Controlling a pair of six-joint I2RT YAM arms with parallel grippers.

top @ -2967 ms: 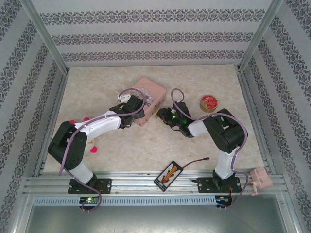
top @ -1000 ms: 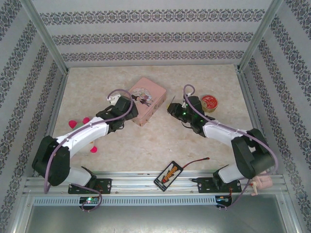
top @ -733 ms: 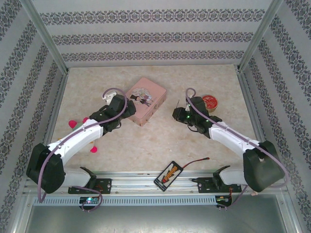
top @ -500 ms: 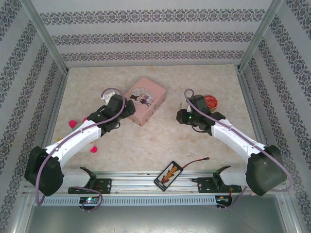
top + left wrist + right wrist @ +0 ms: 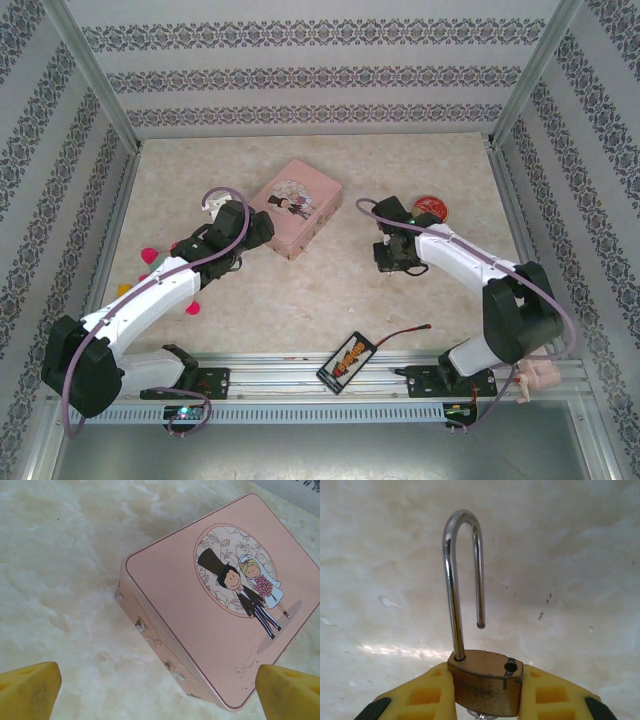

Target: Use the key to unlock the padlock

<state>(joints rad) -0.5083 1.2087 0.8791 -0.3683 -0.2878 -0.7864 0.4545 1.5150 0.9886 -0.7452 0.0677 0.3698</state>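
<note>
The shackle is open, so my right gripper should next lower and release the brass padlock on the bare tabletop below.
My right gripper is shut on the brass padlock, whose body sits between the yellow pads. Its silvery shackle stands up with the free end out of its hole, so the padlock is unlocked. A sliver of silvery metal pokes out under the body; I cannot tell whether it is the key. From above, the right gripper points down at the table right of the pink tin. My left gripper is open and holds nothing, by the tin's near left corner.
The pink tin with a bride-and-groom picture lies mid-table. A round red-lidded tin sits behind the right arm. A black patterned card with a red cable lies at the front rail. Pink petals lie to the left.
The two grippers, close together by the tin's corner earlier, have drawn apart. The left arm pulled back left. The right gripper swung right, then back down, padlock still held.
</note>
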